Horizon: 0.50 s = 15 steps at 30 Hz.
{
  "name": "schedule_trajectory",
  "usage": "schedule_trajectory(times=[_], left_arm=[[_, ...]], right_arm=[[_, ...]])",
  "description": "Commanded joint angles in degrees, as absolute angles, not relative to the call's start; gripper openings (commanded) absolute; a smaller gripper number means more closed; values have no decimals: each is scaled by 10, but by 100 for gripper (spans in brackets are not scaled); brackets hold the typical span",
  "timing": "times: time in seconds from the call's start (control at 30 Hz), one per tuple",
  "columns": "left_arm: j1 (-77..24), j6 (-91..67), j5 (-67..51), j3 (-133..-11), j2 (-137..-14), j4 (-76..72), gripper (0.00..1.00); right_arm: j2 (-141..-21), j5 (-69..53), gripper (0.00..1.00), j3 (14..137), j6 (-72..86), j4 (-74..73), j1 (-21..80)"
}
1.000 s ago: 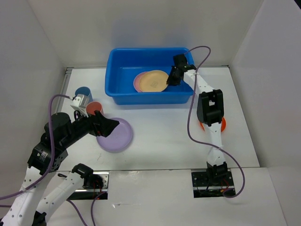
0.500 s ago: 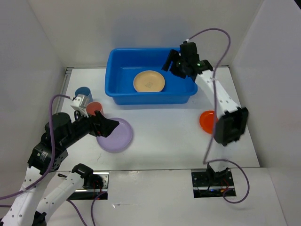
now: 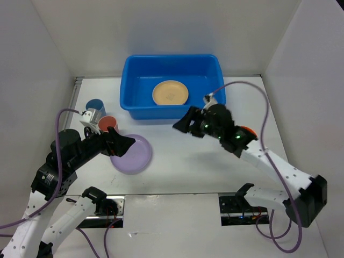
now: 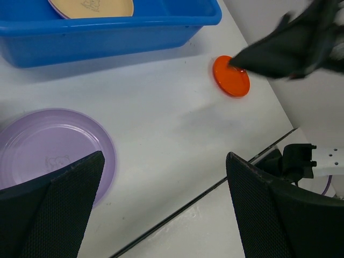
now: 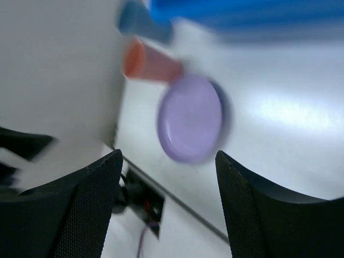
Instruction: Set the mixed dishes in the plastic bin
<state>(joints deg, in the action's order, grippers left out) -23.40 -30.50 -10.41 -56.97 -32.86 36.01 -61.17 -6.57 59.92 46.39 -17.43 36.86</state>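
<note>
I will move my right gripper down, back and to the left in the top view next, onto the lavender plate's uncovered rim point(image 3: 150, 155) point(image 5: 217, 131).
The blue bin point(image 3: 134, 107) stands at the back with a tan-yellow plate point(image 3: 170, 92) inside; both show in the left wrist view, bin point(image 4: 107, 32), plate point(image 4: 91, 6). A lavender plate point(image 3: 137, 156) lies on the table by my left gripper point(image 3: 124, 145), which is open and empty above its near edge point(image 4: 48, 156). An orange plate point(image 3: 248, 130) lies right, partly behind my right arm point(image 4: 232, 76). My right gripper point(image 3: 183, 124) is open and empty over the table in front of the bin. The light blue cup point(image 3: 95, 106) and salmon cup point(image 3: 108, 123) stand left. The right wrist view is blurred.
White walls enclose the table on three sides. The arm bases and cables sit at the near edge point(image 3: 239, 207). A table seam runs along the front point(image 4: 204, 188).
My right arm has swung out of the bin, left and toward the front, now open over the table. The pink plate no longer shows in the bin. The left arm has not moved.
</note>
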Motion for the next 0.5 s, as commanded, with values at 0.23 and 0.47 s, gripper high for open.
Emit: schedule_trajectory(times=[0.23,0.47], left_arm=[[-232,-321,-107,-565,-315,343,100],[-232,-321,-107,-565,-309,348,100]], right_arm=[[-798,-62,75,508,566,7,516],[-944,-62,72,526,597,79,560]])
